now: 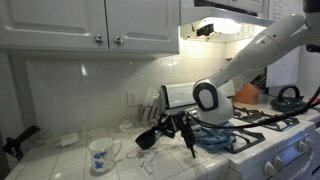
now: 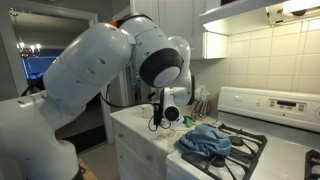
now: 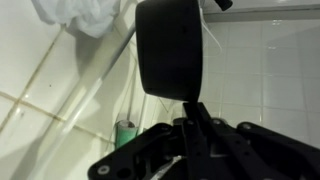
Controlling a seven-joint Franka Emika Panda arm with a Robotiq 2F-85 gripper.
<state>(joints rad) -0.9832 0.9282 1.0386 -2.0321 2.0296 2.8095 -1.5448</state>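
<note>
The black measuring cup, still above the counter, goes outward and down toward the small green object next. My gripper will then release it, since that object is outward and below.
My gripper is shut on the thin handle of a black measuring cup. Its broad rounded body fills the upper middle of the wrist view, over white counter tiles. In both exterior views the gripper hangs low over the tiled counter, just beside the stove. There the black measuring cup sticks out sideways from the fingers, a little above the counter. A white mug with a blue pattern stands on the counter a short way from the measuring cup.
A crumpled blue towel lies on the stove grates close to the gripper. A white appliance stands at the backsplash, a dark kettle on the stove. A crumpled white thing and a small green object lie on the tiles.
</note>
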